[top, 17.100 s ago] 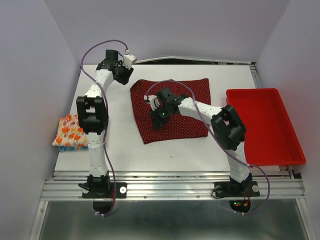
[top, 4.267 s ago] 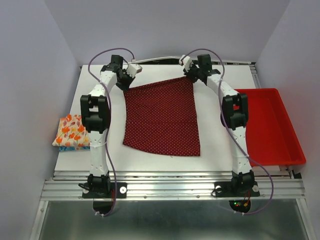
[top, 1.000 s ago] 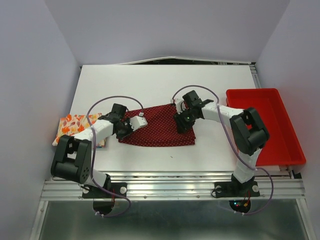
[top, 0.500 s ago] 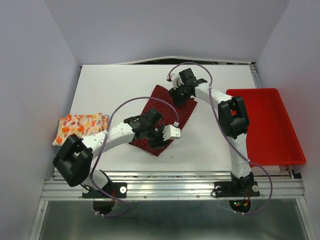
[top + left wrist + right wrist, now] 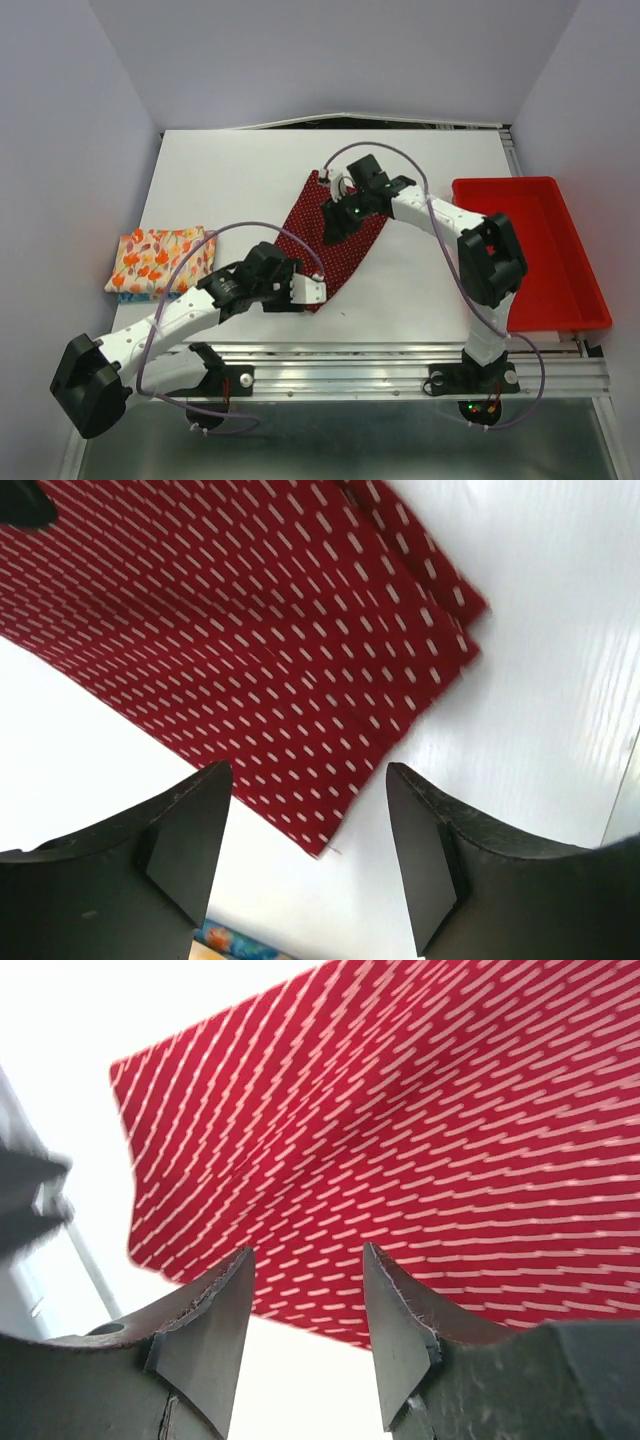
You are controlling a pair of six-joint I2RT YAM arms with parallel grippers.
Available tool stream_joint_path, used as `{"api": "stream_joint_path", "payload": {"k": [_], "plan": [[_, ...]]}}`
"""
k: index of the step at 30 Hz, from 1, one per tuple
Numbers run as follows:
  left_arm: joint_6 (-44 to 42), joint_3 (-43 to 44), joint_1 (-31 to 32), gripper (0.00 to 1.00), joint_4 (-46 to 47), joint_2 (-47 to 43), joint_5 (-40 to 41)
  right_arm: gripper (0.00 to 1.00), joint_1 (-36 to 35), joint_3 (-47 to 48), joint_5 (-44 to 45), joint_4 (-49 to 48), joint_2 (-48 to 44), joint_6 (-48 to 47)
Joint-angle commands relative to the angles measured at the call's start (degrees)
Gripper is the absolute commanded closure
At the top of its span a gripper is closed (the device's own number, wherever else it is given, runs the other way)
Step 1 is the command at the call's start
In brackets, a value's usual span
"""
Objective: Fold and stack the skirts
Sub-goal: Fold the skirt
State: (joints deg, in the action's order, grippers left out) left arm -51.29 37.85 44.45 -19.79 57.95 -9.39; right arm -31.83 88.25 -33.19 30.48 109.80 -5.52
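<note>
The fold at the red skirt's near corner is still below my left gripper's open fingers, so I need to lower the gripper onto it next, then close.
The dark red dotted skirt (image 5: 335,250) lies folded in a slanted strip at the table's middle. My left gripper (image 5: 292,290) is open and empty just above the strip's near corner, which sits between the fingers in the left wrist view (image 5: 250,630). My right gripper (image 5: 335,222) is open and empty over the strip's far half, midway across its width, and red cloth (image 5: 400,1110) fills most of that wrist view. The cream-white skirt with orange flowers (image 5: 160,258) lies folded at the left edge on the blue flowered skirt (image 5: 130,296), a sliver of which also shows in the left wrist view (image 5: 240,945).
A red tray (image 5: 530,250) stands at the right edge of the white table (image 5: 230,170). The left arm stretches low across the near left of the table, between the stack and the red skirt. Grey walls enclose the sides.
The red skirt now lies narrower than half a second ago. My left gripper has drawn back to its near corner. My right gripper has risen over the cloth.
</note>
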Motion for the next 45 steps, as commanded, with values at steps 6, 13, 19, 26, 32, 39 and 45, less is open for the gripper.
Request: {"api": "stream_joint_path", "payload": {"k": [6,13,19,26,32,39,45], "plan": [[-15.59,-14.98,-0.85,0.25,13.8,-1.27,7.8,0.5,-2.27,-10.11,-0.22,-1.83,7.88,0.34],[-20.6,-17.89,-1.99,0.32,25.05,7.68,9.64,0.52,-2.27,-11.08,5.15,-2.18,11.92,-2.12],[-21.66,-15.96,-2.43,0.52,24.54,12.53,9.74,0.52,-2.27,-10.82,7.7,-1.83,12.72,-4.32],[-21.49,-11.66,-2.35,0.82,14.18,9.9,3.42,0.51,-2.27,-8.37,9.37,-1.3,11.32,-5.2],[-19.82,-6.66,-2.43,1.0,2.67,7.52,0.52,0.44,-1.74,-0.28,8.32,-0.42,8.85,-1.96],[-16.57,-1.03,-2.35,1.0,-6.57,9.46,-2.12,0.4,1.69,10.62,0.68,-1.47,12.98,3.84],[-13.85,3.98,-2.17,1.0,-11.76,10.95,-4.32,0.37,1.69,10.37,-6.88,-13.06,16.06,14.64]]}}
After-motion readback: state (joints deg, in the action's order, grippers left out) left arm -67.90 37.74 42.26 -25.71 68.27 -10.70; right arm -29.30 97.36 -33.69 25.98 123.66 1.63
